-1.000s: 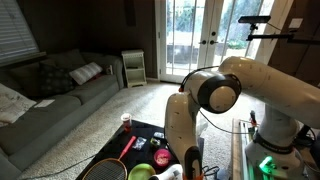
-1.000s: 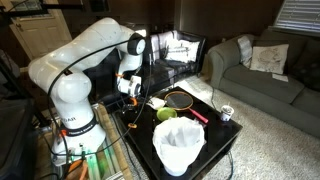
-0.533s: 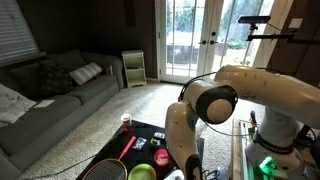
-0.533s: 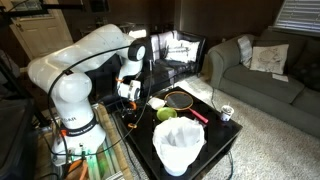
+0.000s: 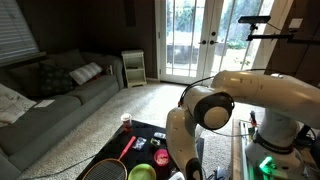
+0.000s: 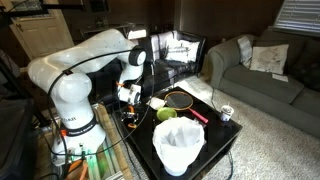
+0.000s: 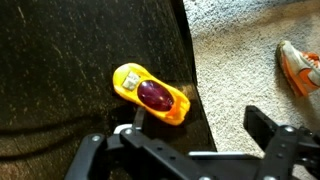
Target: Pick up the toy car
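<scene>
I will move my gripper to the left in the wrist view, because the toy car (image 7: 150, 94) is off-center that way, and close it around the car's canopy end (image 7: 176, 108).
The toy car (image 7: 150, 94) is yellow with a dark red canopy. In the wrist view it lies on the black table (image 7: 70, 60) close to the table's edge. My gripper (image 7: 200, 128) is open; one finger sits just beside the car's side, the other hangs over the carpet past the edge. Nothing is between the fingers. In the second exterior view the gripper (image 6: 128, 97) is low over the table near the robot base, and the car shows just below it.
A badminton racket (image 6: 180, 99), a green bowl (image 6: 166, 114), a white basket (image 6: 180, 148) and a small can (image 6: 226, 113) are on the table. Beige carpet (image 7: 240, 50) and an orange shoe (image 7: 300, 65) lie beyond the edge. A grey couch (image 5: 50, 90) stands farther off.
The arm has bent lower, bringing the gripper down toward the table. Nothing on the table has moved.
</scene>
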Available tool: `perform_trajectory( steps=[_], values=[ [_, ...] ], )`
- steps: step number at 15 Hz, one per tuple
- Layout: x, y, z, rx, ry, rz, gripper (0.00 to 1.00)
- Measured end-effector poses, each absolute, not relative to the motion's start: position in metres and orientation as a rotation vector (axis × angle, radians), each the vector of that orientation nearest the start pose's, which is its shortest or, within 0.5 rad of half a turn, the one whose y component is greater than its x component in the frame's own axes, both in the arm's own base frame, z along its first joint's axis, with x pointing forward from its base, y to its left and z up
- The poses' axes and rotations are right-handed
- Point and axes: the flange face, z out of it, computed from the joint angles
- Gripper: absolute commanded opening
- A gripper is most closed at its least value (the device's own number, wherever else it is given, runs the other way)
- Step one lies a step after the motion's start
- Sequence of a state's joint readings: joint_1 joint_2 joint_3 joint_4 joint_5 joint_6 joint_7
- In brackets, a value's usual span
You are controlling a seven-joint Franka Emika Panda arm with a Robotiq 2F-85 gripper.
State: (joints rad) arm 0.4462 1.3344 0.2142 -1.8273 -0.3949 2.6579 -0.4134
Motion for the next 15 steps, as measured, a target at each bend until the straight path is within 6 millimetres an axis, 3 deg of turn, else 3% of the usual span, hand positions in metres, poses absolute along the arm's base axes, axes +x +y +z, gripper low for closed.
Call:
perform_trajectory(
  steps=[15],
  values=[
    [0.329,0.289,-0.190,-2.526,-1.741,0.701,1.00]
  ],
)
